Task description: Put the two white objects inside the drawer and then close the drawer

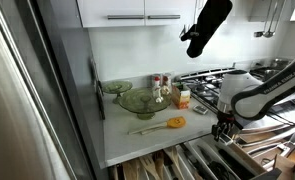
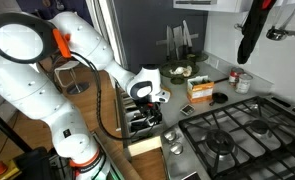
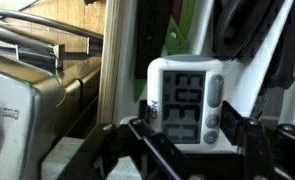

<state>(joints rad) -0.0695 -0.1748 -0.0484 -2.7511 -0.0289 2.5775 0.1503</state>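
Observation:
I need to lower the timer a little into the cutlery section (image 1: 223,149) next to the wooden divider and let go of it inside the drawer (image 1: 192,160) next. That section is just below my gripper.
My gripper (image 3: 192,118) is shut on a small white digital timer (image 3: 185,85), one of the two white objects; its display faces the wrist camera. In both exterior views the gripper (image 1: 223,128) (image 2: 147,104) hangs low over the open drawer (image 1: 192,160) (image 2: 139,128), which holds cutlery between white dividers. A wooden drawer wall (image 3: 117,70) and metal cutlery (image 3: 22,95) show beside the timer in the wrist view. The second white object lies on the counter near the stove, next to the carton.
The white-and-orange carton (image 1: 182,97) (image 2: 199,90), glass bowls (image 1: 137,100) and the orange-ended wooden spoon (image 1: 163,125) lie on the counter. The gas stove (image 1: 237,78) (image 2: 232,135) is next to the drawer. A black oven mitt (image 1: 205,25) hangs overhead.

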